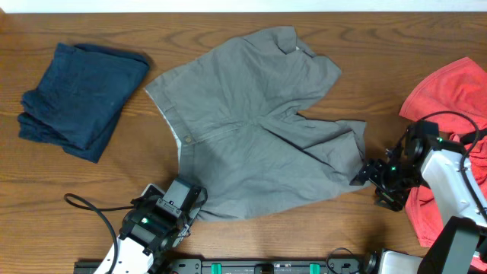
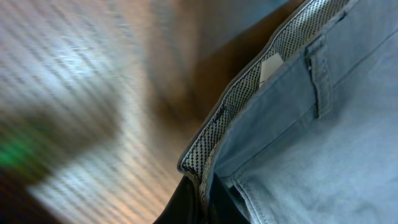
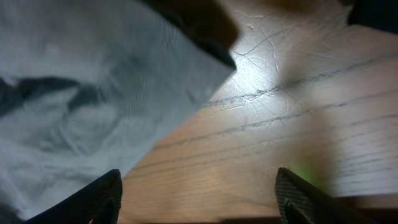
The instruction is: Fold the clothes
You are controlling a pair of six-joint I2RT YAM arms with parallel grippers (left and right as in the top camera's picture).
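Observation:
I will lower my right gripper leftward in the overhead view, onto the leg hem's near corner (image 1: 361,187), and close, since only bare wood is between its open fingers.
Grey shorts (image 1: 259,129) lie spread flat in the middle of the table. My left gripper (image 1: 190,199) is at their near left corner, shut on the waistband (image 2: 205,155), whose checked lining shows in the left wrist view. My right gripper (image 1: 373,183) is open beside the right leg hem of the shorts (image 3: 93,93), over bare wood, holding nothing. A folded dark blue garment (image 1: 80,95) lies at the far left. A red garment (image 1: 449,114) is bunched at the right edge, partly under my right arm.
The wooden table (image 1: 76,183) runs to the frame's edges. A black cable (image 1: 91,209) loops at the near left by my left arm. A rail (image 1: 266,266) runs along the front edge.

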